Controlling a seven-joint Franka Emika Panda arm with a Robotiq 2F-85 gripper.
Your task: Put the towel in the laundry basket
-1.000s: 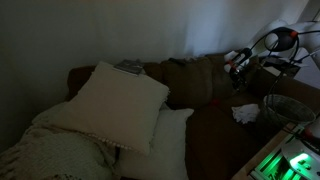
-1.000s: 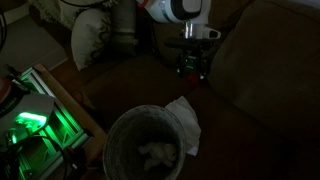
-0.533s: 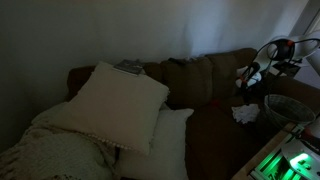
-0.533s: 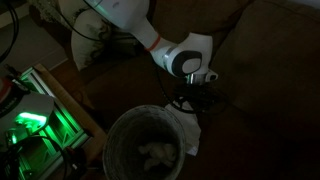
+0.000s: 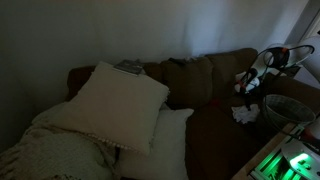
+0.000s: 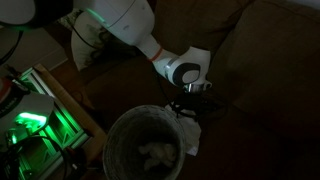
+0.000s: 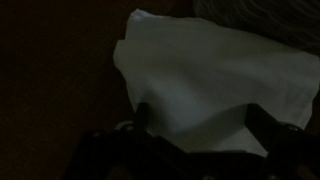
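Note:
I should lower my gripper onto the towel's edge by the sofa backrest (image 5: 245,108) (image 7: 202,136) next and close it.
The scene is very dark. A white towel (image 6: 190,133) lies crumpled on the brown sofa seat, right beside the rim of a round laundry basket (image 6: 118,130). It also shows in an exterior view (image 5: 244,115) and fills the wrist view (image 7: 215,70). My gripper (image 6: 187,108) hangs just above the towel with its fingers pointing down. In the wrist view the two fingers (image 7: 205,120) stand apart on either side of the cloth, open, with nothing clamped between them. Some pale cloth (image 6: 153,152) lies inside the basket.
The brown sofa (image 5: 200,85) carries large white pillows (image 5: 120,105) and a knitted blanket (image 5: 50,150). A device with green lights (image 6: 30,125) stands next to the basket. The sofa backrest (image 6: 270,70) rises behind the towel.
My gripper has come down and moved toward the basket, from over the sofa seat to just above the towel. The towel has not moved.

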